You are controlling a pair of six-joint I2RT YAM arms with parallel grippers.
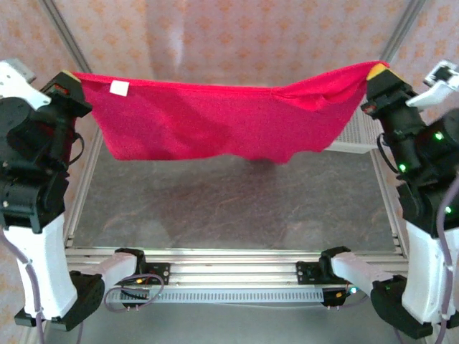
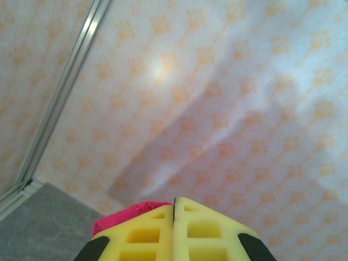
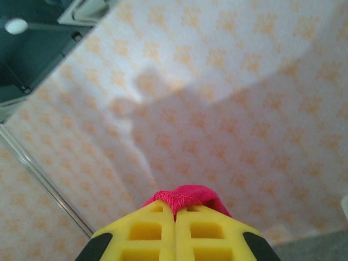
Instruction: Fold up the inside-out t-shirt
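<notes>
The shirt still hangs, so my left gripper should next lower outward and release the shirt's corner at the far end of the tabletop, below and outward of my fingers.
The red inside-out t-shirt [image 1: 215, 118] hangs stretched in the air between both arms, its lower edge sagging above the dark table; a small white tag [image 1: 119, 88] shows near its left top corner. My left gripper [image 1: 69, 76] is shut on the shirt's left corner, where red cloth [image 2: 122, 213] bulges beside the closed yellow fingers [image 2: 147, 231]. At the other end my right gripper [image 1: 376, 72] is shut on the right corner, and a stitched red hem [image 3: 187, 197] pokes up between its yellow fingertips [image 3: 209, 228].
The dark grey tabletop [image 1: 237, 201] lies under the hanging shirt, framed by aluminium rails [image 1: 229, 258]. A patterned back wall [image 1: 229, 36] stands just behind the shirt. A white perforated basket [image 1: 358, 132] sits at the right rear. Both arm bodies flank the table sides.
</notes>
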